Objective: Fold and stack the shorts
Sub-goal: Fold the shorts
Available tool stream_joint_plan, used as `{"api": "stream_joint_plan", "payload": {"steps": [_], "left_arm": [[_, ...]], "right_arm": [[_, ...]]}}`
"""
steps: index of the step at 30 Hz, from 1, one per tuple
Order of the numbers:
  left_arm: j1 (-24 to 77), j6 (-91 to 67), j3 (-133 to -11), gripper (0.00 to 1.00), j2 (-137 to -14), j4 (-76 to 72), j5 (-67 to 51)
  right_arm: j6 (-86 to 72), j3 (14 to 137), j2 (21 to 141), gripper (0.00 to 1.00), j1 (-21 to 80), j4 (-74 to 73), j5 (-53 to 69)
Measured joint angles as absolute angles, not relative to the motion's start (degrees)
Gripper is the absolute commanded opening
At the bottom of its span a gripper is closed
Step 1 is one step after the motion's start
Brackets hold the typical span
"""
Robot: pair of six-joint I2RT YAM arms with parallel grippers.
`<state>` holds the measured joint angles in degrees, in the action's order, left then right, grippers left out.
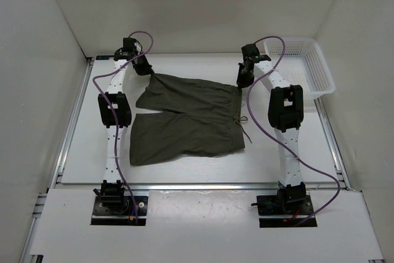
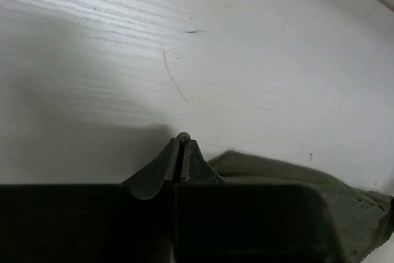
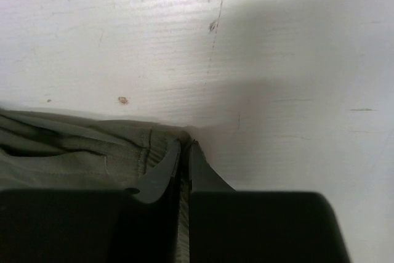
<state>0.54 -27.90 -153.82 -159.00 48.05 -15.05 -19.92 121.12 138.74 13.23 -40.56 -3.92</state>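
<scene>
My left gripper has the near leg lying flat, back from it, so next I should lift the far hem corner back and release it over that leg's near corner.
The dark olive-green shorts (image 1: 184,118) lie spread on the white table, waistband to the right, legs to the left, drawstring (image 1: 244,126) trailing at the right. My left gripper (image 1: 143,66) is shut on the far left leg corner; in the left wrist view the jaws (image 2: 182,143) pinch a cloth edge, and more cloth (image 2: 295,180) lies to the right. My right gripper (image 1: 241,80) is shut on the far waistband corner; in the right wrist view the jaws (image 3: 184,149) pinch the gathered cloth (image 3: 80,146).
A white mesh basket (image 1: 308,66) stands at the far right corner, just right of my right arm. White walls close the table on three sides. Bare table (image 1: 184,170) lies in front of the shorts.
</scene>
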Motion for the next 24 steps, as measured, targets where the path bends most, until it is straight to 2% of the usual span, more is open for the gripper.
{"api": "stream_joint_plan", "payload": {"steps": [15,24], "left_arm": [[-0.19,-27.86,-153.60,0.10,-148.33,47.94,-14.46],[-0.43,-26.85,-141.51,0.10,-137.71,48.03,-14.24]], "right_arm": [[-19.38,126.91,135.52,0.00,13.06,-40.36,-5.04],[-19.00,121.05,124.75,0.00,13.04,-39.90,-5.67]]}}
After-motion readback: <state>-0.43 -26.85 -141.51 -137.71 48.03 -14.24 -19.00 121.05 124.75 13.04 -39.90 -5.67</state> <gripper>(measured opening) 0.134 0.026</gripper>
